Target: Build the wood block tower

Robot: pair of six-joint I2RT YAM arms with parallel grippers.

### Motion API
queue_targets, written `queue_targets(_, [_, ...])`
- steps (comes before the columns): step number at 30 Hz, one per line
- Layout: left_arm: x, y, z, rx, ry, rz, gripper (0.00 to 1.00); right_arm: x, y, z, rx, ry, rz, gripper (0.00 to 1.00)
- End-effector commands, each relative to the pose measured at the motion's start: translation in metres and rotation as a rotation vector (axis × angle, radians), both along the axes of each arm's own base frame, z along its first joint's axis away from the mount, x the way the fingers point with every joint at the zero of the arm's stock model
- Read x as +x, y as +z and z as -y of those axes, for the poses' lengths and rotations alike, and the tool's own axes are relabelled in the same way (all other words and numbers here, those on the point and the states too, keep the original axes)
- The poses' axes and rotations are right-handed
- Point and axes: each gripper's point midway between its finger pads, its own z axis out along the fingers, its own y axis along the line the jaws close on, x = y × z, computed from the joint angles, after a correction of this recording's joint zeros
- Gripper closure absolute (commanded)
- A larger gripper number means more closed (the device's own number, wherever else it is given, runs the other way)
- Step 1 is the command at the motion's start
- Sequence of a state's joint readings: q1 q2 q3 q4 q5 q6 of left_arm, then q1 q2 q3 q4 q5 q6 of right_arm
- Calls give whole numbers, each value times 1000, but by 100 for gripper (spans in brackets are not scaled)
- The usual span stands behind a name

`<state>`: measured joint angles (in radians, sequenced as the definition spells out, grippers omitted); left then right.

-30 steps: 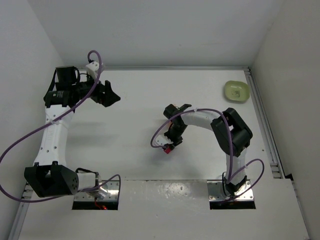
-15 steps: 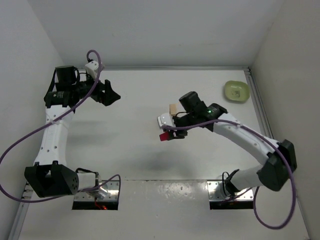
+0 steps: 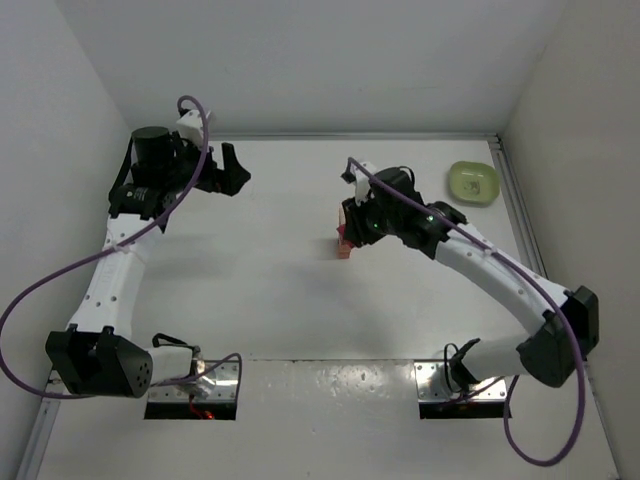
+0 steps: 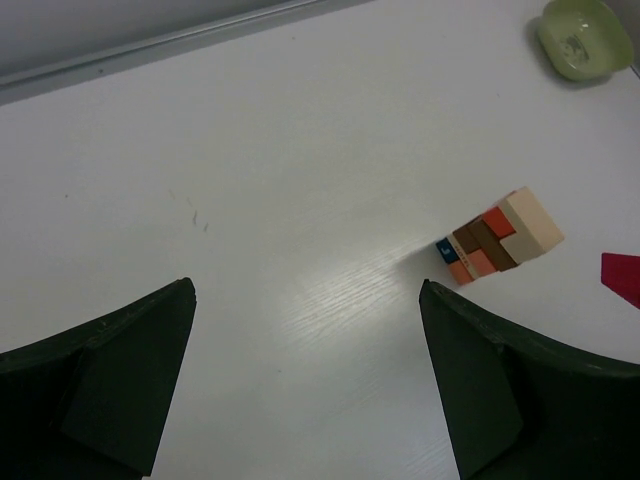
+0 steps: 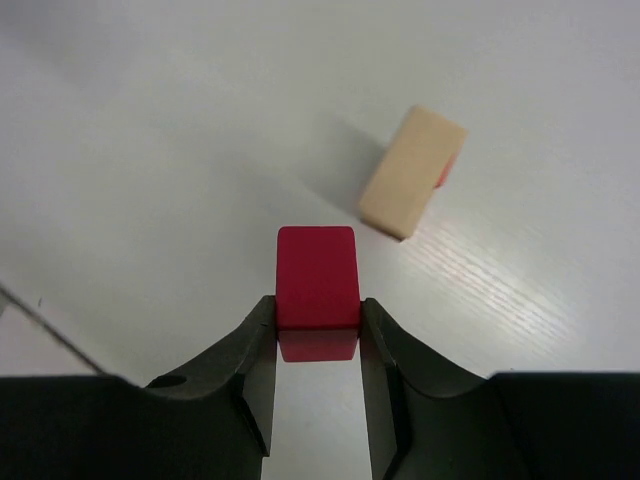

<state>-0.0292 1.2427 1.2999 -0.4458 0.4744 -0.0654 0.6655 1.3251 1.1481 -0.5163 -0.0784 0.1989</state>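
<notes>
The tower's top lies outward and below, so the robot's right gripper should next move outward, turn to match the slanted edges of the tower's pale top [image 3: 341, 213] [image 5: 412, 172], lower the red block and release it.
The tower [image 4: 500, 238] is a short column of small cubes, pale on top with orange, brown and pink below, standing on the table. From above in the right wrist view its pale top [image 5: 412, 185] lies ahead and to the right of my right gripper [image 5: 317, 305]. That gripper is shut on a red block [image 5: 317, 275], held above the table beside the tower and apart from it. In the top view the right gripper [image 3: 348, 232] holds the red block [image 3: 343, 247] at mid-table. My left gripper [image 3: 235, 172] is open and empty at the far left, its jaws wide apart [image 4: 305, 290].
A light green bowl [image 3: 473, 183] sits at the far right corner and also shows in the left wrist view [image 4: 585, 38]. Walls close the table at the back and on both sides. A metal rail runs along the right edge.
My right arm has stretched out and carried the red block from the near middle of the table back to beside the tower. My left arm has shifted a little to the right.
</notes>
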Motion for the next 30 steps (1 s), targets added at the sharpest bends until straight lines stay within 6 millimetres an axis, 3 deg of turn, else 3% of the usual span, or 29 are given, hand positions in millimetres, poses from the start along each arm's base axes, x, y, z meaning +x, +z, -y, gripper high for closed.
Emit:
queue_targets(1, [15, 28, -11, -37, 121, 60, 0, 46, 8, 19, 17, -366, -14, 100])
queue_targets(2, [15, 32, -11, -38, 121, 69, 0, 55, 17, 20, 32, -396, -2, 100])
queue_targets(5, [18, 28, -12, -34, 130, 59, 0, 74, 17, 21, 43, -484, -17, 100])
queue_targets(9, [20, 24, -10, -31, 129, 50, 0, 86, 18, 17, 45, -534, -37, 100])
queue_targets(12, [23, 20, -12, -26, 139, 40, 0, 86, 7, 22, 13, -589, -95, 100])
queue_targets(17, [25, 22, -13, -32, 151, 47, 0, 85, 9, 18, 29, -629, -127, 100])
queue_targets(22, [26, 20, -14, -38, 163, 43, 0, 75, -1, 10, -5, -629, -169, 100])
queue_targets(30, [27, 18, -14, -38, 163, 45, 0, 83, -5, 5, -17, -621, -142, 100])
